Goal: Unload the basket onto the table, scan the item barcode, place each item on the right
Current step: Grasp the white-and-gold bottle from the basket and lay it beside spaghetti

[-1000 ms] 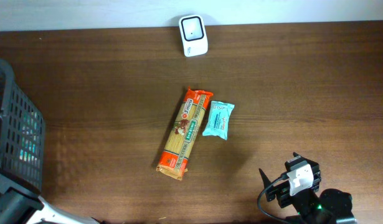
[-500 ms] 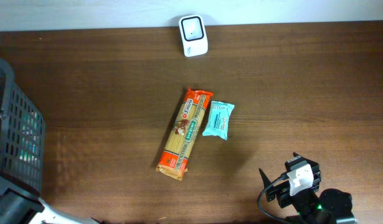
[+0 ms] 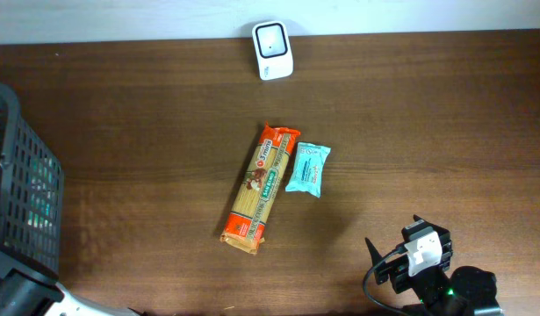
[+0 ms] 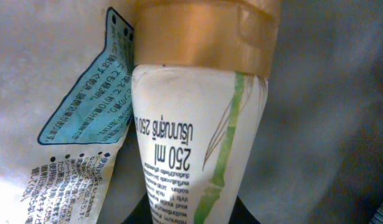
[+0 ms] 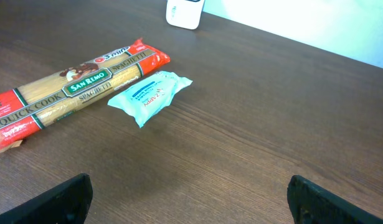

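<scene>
My left gripper rises from the basket next, crosses to the bare wood beside the spaghetti pack and lowers to release the tube, since that spot is clear.
A white tube with a gold cap, a green bamboo drawing and "250 ml" print fills the left wrist view. My left gripper is shut on its lower end, with dark fingers tight against both sides. A white pouch with a blue label lies beside the tube. The white scanner stands at the table's far edge. My right gripper hovers open and empty over the wood at the near right.
A spaghetti pack and a small blue packet lie side by side mid-table. A dark mesh basket stands at the left edge, with the left arm below it.
In the overhead view the left arm by the basket shifts very slightly. The items on the table and the right arm stay put.
</scene>
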Controlling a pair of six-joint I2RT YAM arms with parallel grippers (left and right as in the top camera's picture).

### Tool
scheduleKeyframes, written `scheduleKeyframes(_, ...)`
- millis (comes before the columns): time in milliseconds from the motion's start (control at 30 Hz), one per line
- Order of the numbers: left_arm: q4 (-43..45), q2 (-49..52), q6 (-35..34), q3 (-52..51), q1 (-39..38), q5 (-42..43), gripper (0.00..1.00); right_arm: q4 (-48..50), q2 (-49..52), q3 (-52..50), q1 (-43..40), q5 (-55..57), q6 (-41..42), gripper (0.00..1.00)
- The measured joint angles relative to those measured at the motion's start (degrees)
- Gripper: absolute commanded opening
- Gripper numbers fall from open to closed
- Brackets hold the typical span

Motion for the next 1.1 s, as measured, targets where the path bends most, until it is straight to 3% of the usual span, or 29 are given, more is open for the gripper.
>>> scheduleKeyframes(200,0.2,-0.4,-2.2,0.0,0.0,0.5,0.0,0.0,0.0,0.0,0.0,0.0,0.0,0.99)
scheduleKeyframes(333,-0.9,-2.4,-5.4,-0.1,0.0,5.2,0.0,0.0,0.0,0.0,0.0,0.0,0.0,0.99)
scheduleKeyframes(500,-0.7,-15.4,-7.7,0.1,-0.3,15.4,0.0,0.0,0.0,0.0,0.0,0.0,0.0,0.99)
scheduleKeyframes(700,-2.2,-24.1,-13.2,4.6,-2.3,17.4,0.0,0.0,0.0,0.0,0.0,0.0,0.0,0.99)
scheduleKeyframes(933,-18.6,-28.3,-15.3,26.7,-18.3,17.6,0.0,0.0,0.0,0.0,0.0,0.0,0.0,0.99)
scheduleKeyframes(1100,-35.5,-27.7,-19.3,27.9,-39.1,17.8,0.0,0.0,0.0,0.0,0.0,0.0,0.0,0.99)
